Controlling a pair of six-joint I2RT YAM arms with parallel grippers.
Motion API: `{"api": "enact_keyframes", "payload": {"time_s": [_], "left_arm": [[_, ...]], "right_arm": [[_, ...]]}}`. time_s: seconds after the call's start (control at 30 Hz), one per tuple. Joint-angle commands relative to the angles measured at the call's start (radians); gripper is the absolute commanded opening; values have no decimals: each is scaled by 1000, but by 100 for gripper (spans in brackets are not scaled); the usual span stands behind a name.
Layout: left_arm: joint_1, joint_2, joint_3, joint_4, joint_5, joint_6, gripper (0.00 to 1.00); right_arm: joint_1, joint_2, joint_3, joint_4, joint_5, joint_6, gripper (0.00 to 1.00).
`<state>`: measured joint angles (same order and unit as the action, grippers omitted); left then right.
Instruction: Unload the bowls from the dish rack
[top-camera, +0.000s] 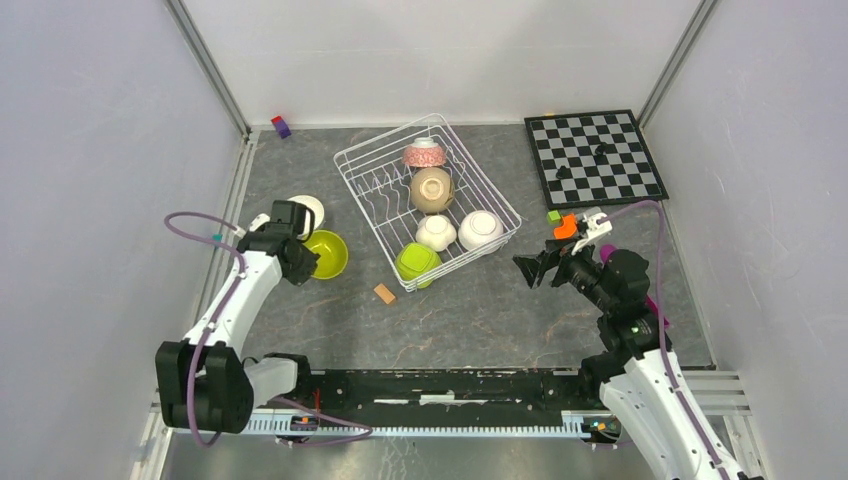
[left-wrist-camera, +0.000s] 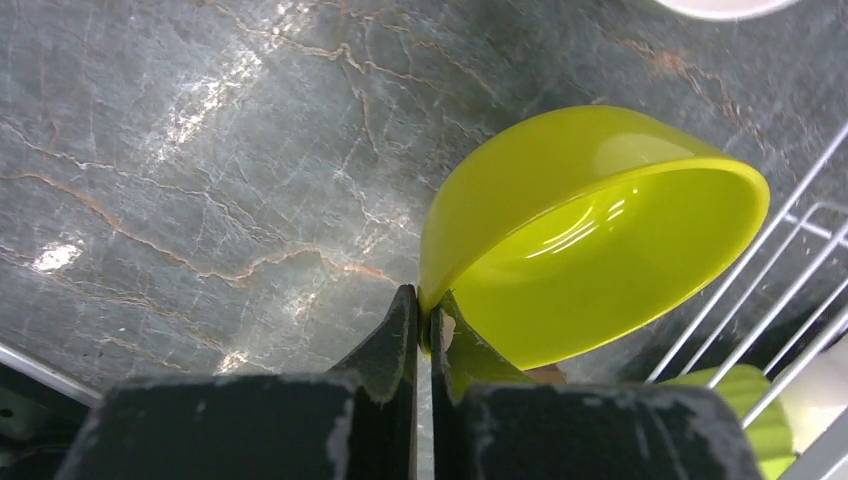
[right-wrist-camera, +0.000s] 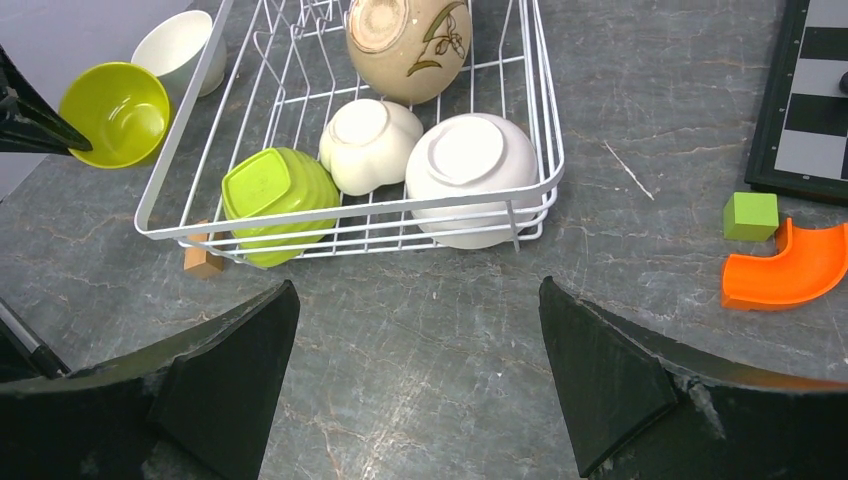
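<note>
The tabletop beside the white bowl is bare. I need to lower the lime green bowl in my left gripper away from the rack (top-camera: 492, 190) next and let go of its rim there.
The white wire dish rack (top-camera: 492, 190) stands at the table's middle back. In it are a floral bowl (top-camera: 424, 152), a tan bowl (top-camera: 431, 189), a squarish white bowl (top-camera: 436, 232), a white bowl (top-camera: 480, 229) and a lime green bowl (top-camera: 416, 263), all upside down or on edge. My left gripper (top-camera: 300, 262) is shut on the rim of a second lime green bowl (left-wrist-camera: 590, 230), left of the rack; that bowl also shows in the top view (top-camera: 327, 254). A white bowl (top-camera: 308, 211) stands just behind it. My right gripper (top-camera: 530, 268) is open and empty, right of the rack's near corner.
A small tan block (top-camera: 384, 293) lies in front of the rack. A checkered chessboard (top-camera: 594, 156) lies at the back right, with a green cube (top-camera: 553, 216) and an orange curved piece (top-camera: 566, 227) near it. A red and purple block (top-camera: 281, 126) sits at the back left.
</note>
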<state>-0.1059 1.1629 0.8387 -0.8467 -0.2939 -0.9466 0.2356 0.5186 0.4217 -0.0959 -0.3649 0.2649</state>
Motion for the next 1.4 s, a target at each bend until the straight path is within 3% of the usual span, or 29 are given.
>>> {"api": "enact_keyframes", "payload": {"time_s": [0.0, 0.27, 0.53, 0.7, 0.87, 0.97, 1.07, 1.2, 1.37], "left_arm": [[79, 13, -31, 82, 79, -92, 2], [266, 36, -120, 129, 180, -106, 2], [343, 53, -143, 164, 259, -64, 3], [363, 50, -136, 159, 289, -32, 18], [366, -1, -136, 168, 257, 23, 56], [367, -50, -131, 154, 234, 61, 73], [367, -107, -113, 127, 226, 110, 81], [362, -207, -116, 143, 318, 198, 91], [351, -365, -168, 213, 410, 237, 98]], "right_arm": [[2, -13, -3, 5, 8, -1, 96], [2, -22, -4, -20, 27, -11, 96], [2, -31, -7, -38, 36, -10, 96], [1, -38, -6, -51, 36, -9, 96], [2, -36, -9, -59, 46, -14, 96], [2, -24, -6, -54, 55, -19, 96], [2, 4, 9, -49, 51, -15, 96], [2, 69, 68, -56, 42, 0, 96], [3, 168, 157, -64, 27, 23, 93]]}}
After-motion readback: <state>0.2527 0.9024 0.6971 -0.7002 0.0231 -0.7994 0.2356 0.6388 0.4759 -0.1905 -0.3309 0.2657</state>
